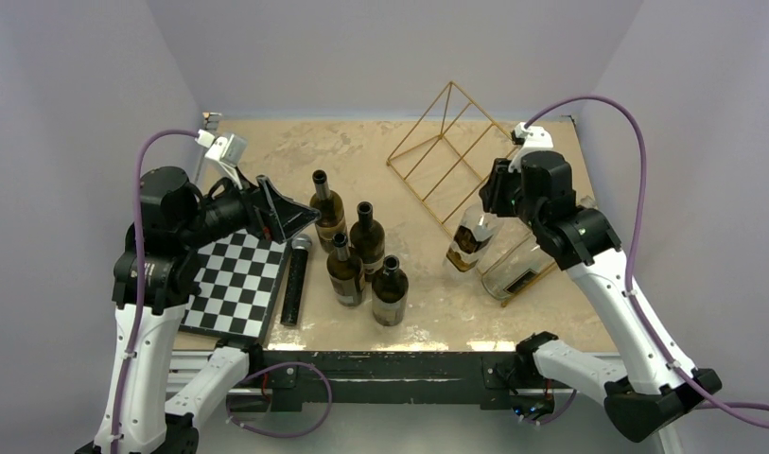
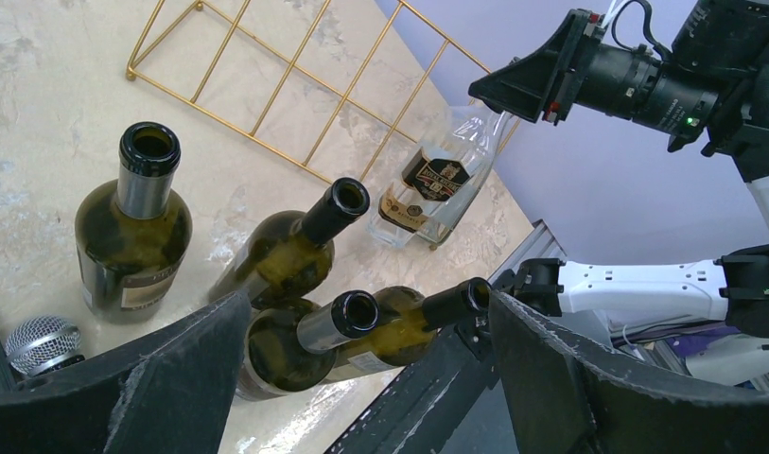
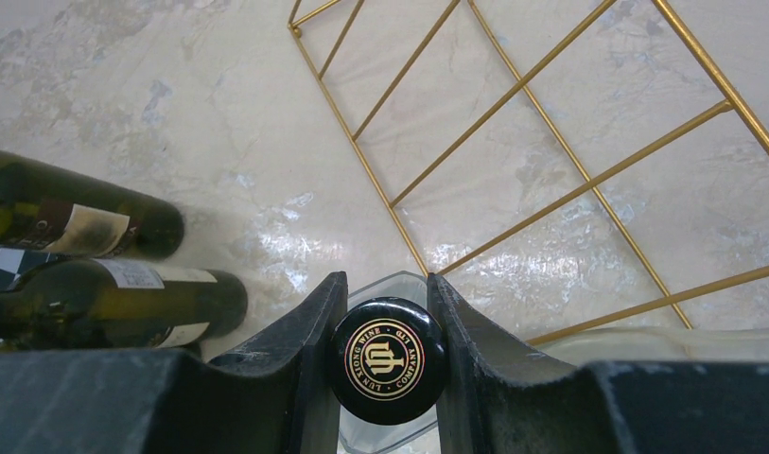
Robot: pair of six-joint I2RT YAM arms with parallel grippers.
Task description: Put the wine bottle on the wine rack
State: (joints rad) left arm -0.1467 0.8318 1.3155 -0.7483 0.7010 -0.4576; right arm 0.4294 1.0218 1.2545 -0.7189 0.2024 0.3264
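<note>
The clear wine bottle moves down and to the right in the top view next. My right gripper releases its neck, as the rack slot (image 1: 506, 227) (image 3: 588, 253) beside the lying bottle is empty.
My right gripper (image 1: 494, 194) is shut on the black capped neck of a clear wine bottle (image 1: 470, 238) with a dark label. The bottle hangs tilted, its base low at the near edge of the gold wire wine rack (image 1: 446, 142). In the right wrist view the fingers (image 3: 314, 331) clamp the cap (image 3: 388, 359), with the rack's bars (image 3: 513, 123) just beyond. My left gripper (image 1: 288, 213) is open and empty above the chessboard's far edge. In the left wrist view it (image 2: 366, 303) frames green bottles, the clear bottle (image 2: 437, 180) and the rack (image 2: 295, 76).
Several green bottles (image 1: 366, 241) stand in a cluster mid-table. A second clear bottle (image 1: 517, 270) lies on its side at the rack's near right end. A chessboard (image 1: 234, 284) and a black microphone (image 1: 295, 279) lie at the near left. Walls close in on both sides.
</note>
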